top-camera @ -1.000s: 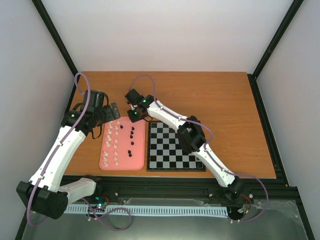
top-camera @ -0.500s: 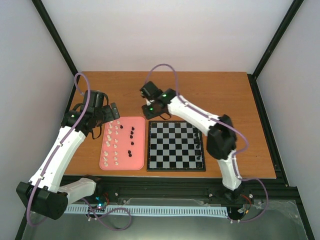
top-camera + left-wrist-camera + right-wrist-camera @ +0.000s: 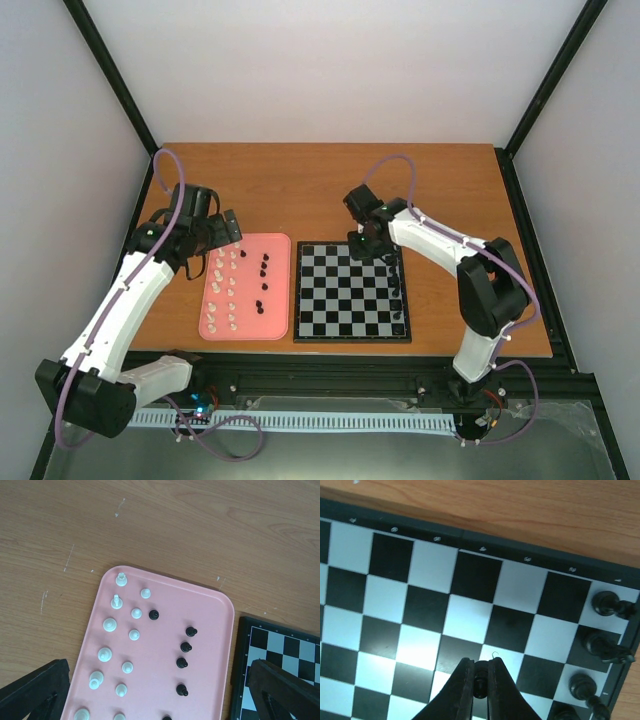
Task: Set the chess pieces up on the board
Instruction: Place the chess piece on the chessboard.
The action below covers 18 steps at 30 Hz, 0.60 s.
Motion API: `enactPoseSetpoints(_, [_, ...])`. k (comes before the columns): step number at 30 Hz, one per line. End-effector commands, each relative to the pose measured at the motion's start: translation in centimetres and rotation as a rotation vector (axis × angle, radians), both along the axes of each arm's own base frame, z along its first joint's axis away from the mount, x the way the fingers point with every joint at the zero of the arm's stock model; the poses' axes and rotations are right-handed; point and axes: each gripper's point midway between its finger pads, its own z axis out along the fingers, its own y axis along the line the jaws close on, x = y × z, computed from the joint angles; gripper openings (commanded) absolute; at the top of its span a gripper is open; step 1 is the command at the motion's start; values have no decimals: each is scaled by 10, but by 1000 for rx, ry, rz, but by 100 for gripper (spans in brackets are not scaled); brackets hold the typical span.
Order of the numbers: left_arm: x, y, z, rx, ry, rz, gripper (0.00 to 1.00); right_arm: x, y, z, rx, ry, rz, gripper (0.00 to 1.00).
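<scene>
I will next move my right gripper down and toward the right in the top view, onto the dark square beside the black piece at the far corner of the board, because that square is empty.
The checkered board (image 3: 352, 340) lies right of the pink tray (image 3: 278, 318). Several white pieces (image 3: 226, 290) and several black pieces (image 3: 263, 266) stand on the tray, and they also show in the left wrist view as white pieces (image 3: 109, 625) and black pieces (image 3: 185, 647). Several black pieces (image 3: 401, 292) line the board's right edge column and also show in the right wrist view (image 3: 606, 603). My right gripper (image 3: 367, 248) hangs over the board's far edge, shut on a black piece (image 3: 480, 679). My left gripper (image 3: 229, 229) is open wide and empty above the tray's far end (image 3: 160, 645).
The board's dark rim (image 3: 470, 537) runs along the far side, with bare wooden table (image 3: 330, 180) beyond it. The black frame posts (image 3: 118, 80) stand at the table's back corners. The right arm's elbow (image 3: 490, 290) rises right of the board.
My right arm has swung from the tray's far right corner rightward to above the board's far edge, its elbow moving right. My left gripper has barely shifted.
</scene>
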Motion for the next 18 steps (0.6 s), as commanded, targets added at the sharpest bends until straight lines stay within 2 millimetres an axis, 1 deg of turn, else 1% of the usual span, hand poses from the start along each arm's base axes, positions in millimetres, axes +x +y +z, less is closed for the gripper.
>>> enactPoseSetpoints(1, [6, -3, 5, -25, -20, 1, 100, 19, -8, 8, 50, -54, -60, 3])
enactPoseSetpoints(4, [5, -3, 5, -23, -17, 0, 100, 21, -13, 0, 44, -42, -72, 3])
enactPoseSetpoints(8, [5, -2, 4, -19, -13, 1, 100, 25, -25, -10, 53, -22, -105, 3])
enactPoseSetpoints(12, [6, -2, 2, -15, -9, 2, 100, 31, -34, -15, 35, -26, -114, 3])
enactPoseSetpoints(18, [8, -4, 0, -17, -2, 1, 100, 37, -40, -26, 20, -23, -119, 3])
